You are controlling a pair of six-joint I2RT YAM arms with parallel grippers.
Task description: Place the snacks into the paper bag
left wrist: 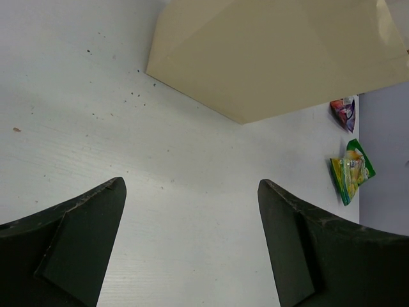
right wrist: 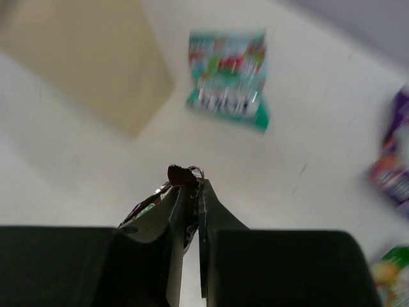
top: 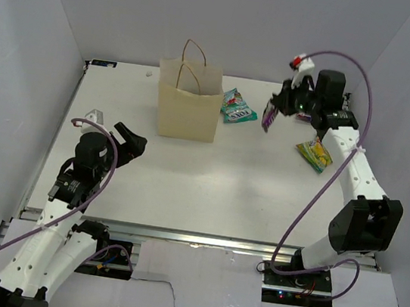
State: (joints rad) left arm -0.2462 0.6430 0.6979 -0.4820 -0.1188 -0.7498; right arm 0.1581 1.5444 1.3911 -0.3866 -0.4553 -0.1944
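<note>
I need to lift my right gripper to the left in the top view next, because the bag's sides are tall. Then I should let the packet go from above, so that it drops into the bag's opening (top: 206, 81).
The tan paper bag (top: 189, 104) stands upright at the back centre; its side also shows in the left wrist view (left wrist: 275, 57). My right gripper (top: 273, 111) is raised to the right of the bag and is shut on a dark purple snack packet (top: 268, 118), which hangs from the fingertips. In the right wrist view my right gripper (right wrist: 192, 185) pinches that packet (right wrist: 144, 208). A teal-green pouch (top: 238, 108) lies between the bag and this gripper. A green-yellow packet (top: 314, 153) lies at the right. My left gripper (top: 131, 143) is open and empty, raised at the front left of the bag.
A purple-white packet (right wrist: 393, 153) lies on the table to the right of the teal pouch (right wrist: 229, 80). It also shows beyond the bag in the left wrist view (left wrist: 345, 114), above the green-yellow packet (left wrist: 350, 171). White walls enclose the table on three sides.
</note>
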